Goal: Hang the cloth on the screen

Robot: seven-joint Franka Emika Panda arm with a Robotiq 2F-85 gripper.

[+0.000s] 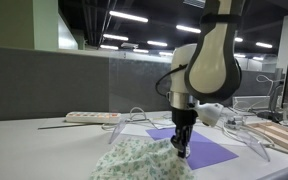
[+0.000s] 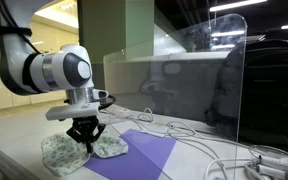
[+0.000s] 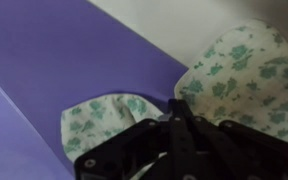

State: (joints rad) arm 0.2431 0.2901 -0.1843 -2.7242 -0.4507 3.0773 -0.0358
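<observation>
The screen's top edge (image 2: 151, 48) is above my gripper and farther outward. My gripper should lift the cloth, carry it outward over that edge and let it go.
The cloth (image 1: 134, 160), pale with a green floral print, lies crumpled on the table at the edge of a purple sheet (image 1: 209, 152). It also shows in an exterior view (image 2: 54, 150) and in the wrist view (image 3: 234, 70). My gripper (image 2: 85, 146) points straight down into the cloth's middle. Its fingers (image 3: 180, 120) are pressed together with cloth bunched up on both sides; it also shows in an exterior view (image 1: 180, 150). The screen (image 2: 194, 80), a clear upright panel, stands behind the sheet; in an exterior view (image 1: 144, 85) its curved feet show.
A white power strip (image 1: 89, 117) and cables (image 2: 184, 130) lie near the screen. A wooden tray (image 1: 279, 135) sits at the side. A grey fabric partition (image 1: 34, 80) stands behind. A dark bulky object (image 2: 269, 80) sits beyond the screen.
</observation>
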